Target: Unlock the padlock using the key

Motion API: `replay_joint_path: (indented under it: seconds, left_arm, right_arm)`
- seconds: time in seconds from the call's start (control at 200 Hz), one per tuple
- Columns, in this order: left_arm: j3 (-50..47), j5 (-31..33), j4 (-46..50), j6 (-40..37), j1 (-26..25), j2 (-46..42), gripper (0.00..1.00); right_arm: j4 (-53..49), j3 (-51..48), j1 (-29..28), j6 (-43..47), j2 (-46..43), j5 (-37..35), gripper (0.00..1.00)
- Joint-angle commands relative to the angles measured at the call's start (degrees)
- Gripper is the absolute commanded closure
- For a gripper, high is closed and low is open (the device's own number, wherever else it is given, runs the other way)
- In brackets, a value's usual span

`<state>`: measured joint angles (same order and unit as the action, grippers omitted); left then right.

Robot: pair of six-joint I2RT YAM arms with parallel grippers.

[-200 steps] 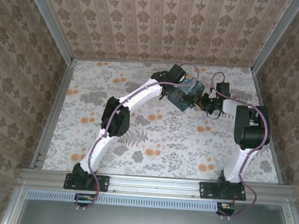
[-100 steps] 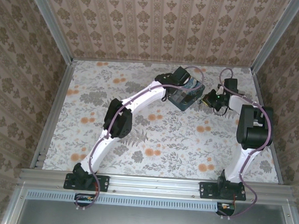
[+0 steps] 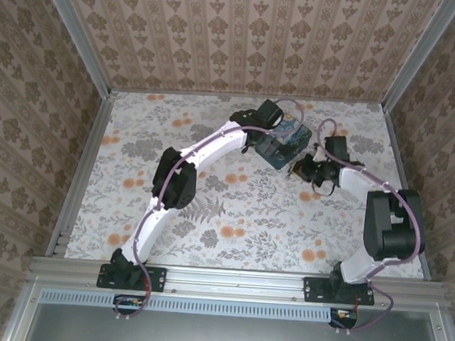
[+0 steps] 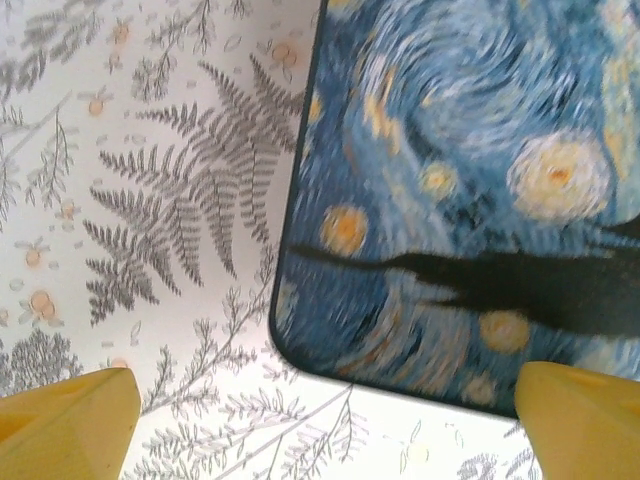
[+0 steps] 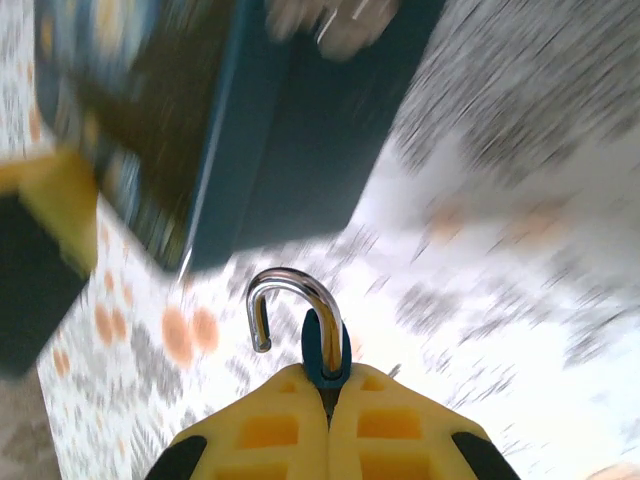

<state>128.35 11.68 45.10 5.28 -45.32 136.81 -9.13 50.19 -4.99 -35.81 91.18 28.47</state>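
I will bring my right gripper back and down onto the clear tabletop before the box and let go of the padlock's body there, since its shackle is open.
In the right wrist view the padlock is a tiny teal body with a chrome shackle. The shackle's free end stands out of the body. My right gripper is shut on the padlock body, just in front of the blue-and-yellow printed box. From above, the right gripper sits at the box's right side. My left gripper is open above the box's near corner, with nothing between its yellow fingertips. The key is out of view.
The box lies at the back middle of the flower-patterned table. Wallpapered walls and metal rails close in the table on three sides. A blurred pale thing shows on the box's dark side.
The right gripper swung back and to the right, then came forward and left beside the box. The left arm shifted slightly right and returned. Both grippers kept their states.
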Motion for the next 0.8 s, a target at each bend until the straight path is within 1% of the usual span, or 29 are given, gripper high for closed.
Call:
replay_joint_path:
  seconds: [0.0, 0.11, 0.175, 0.22, 0.355, 0.47, 0.545, 0.585, 0.67, 0.75, 0.755, 0.775, 0.79, 0.795]
  left_arm:
    - [-4.46, -2.98, 0.29, 3.51, 1.23, -6.96, 0.00]
    - [-10.36, -3.49, -2.09, 5.58, 2.59, -13.13, 0.00]
    - [-14.60, -3.47, -3.34, 6.83, 3.50, -16.91, 0.00]
    - [-18.13, -3.41, -4.63, 7.71, 4.16, -19.77, 0.00]
    - [-28.84, -3.63, -8.21, 10.49, 6.40, -27.72, 0.00]
    - [-36.13, -3.89, -10.39, 12.24, 8.19, -33.04, 0.00]
    - [-40.08, -3.63, -11.28, 12.93, 9.31, -35.96, 0.00]
    - [-42.03, -3.30, -11.59, 13.22, 9.78, -37.40, 0.00]
    - [-46.06, -2.63, -12.83, 14.04, 11.07, -40.42, 0.00]
    - [-49.25, -2.90, -13.92, 15.18, 12.47, -42.96, 0.00]
    - [-49.43, -2.90, -14.00, 15.28, 12.55, -43.17, 0.00]
    - [-50.14, -2.89, -14.30, 15.47, 12.84, -43.82, 0.00]
    - [-50.73, -2.85, -14.53, 15.56, 13.07, -44.31, 0.00]
    - [-50.87, -2.83, -14.61, 15.60, 13.15, -44.46, 0.00]
  right_arm:
    - [1.35, -3.04, -6.80, -1.80, -4.08, -1.37, 1.00]
    - [4.00, -4.36, -13.52, -4.22, -4.32, -1.64, 1.00]
    - [7.32, -5.17, -16.77, -6.36, -3.72, -1.63, 1.00]
    - [10.79, -5.80, -18.82, -8.42, -2.02, -0.29, 1.00]
    - [16.82, -7.09, -20.34, -11.09, 2.21, 0.75, 1.00]
    - [17.30, -7.37, -19.77, -10.64, 3.94, 0.50, 0.99]
    - [16.77, -7.86, -18.81, -10.08, 3.80, 0.07, 0.92]
    - [16.68, -8.36, -17.78, -9.91, 3.46, 0.19, 0.85]
    - [16.20, -9.46, -15.84, -9.54, 2.34, 0.58, 0.76]
    - [15.24, -10.41, -14.05, -9.00, 0.72, 0.67, 0.61]
    - [14.96, -10.50, -13.76, -8.90, 0.44, 0.68, 0.59]
    - [14.64, -10.61, -13.40, -8.78, 0.00, 0.66, 0.55]
    - [14.16, -10.83, -12.97, -8.61, -0.66, 0.64, 0.49]
    - [14.16, -10.83, -12.97, -8.61, -0.66, 0.64, 0.49]
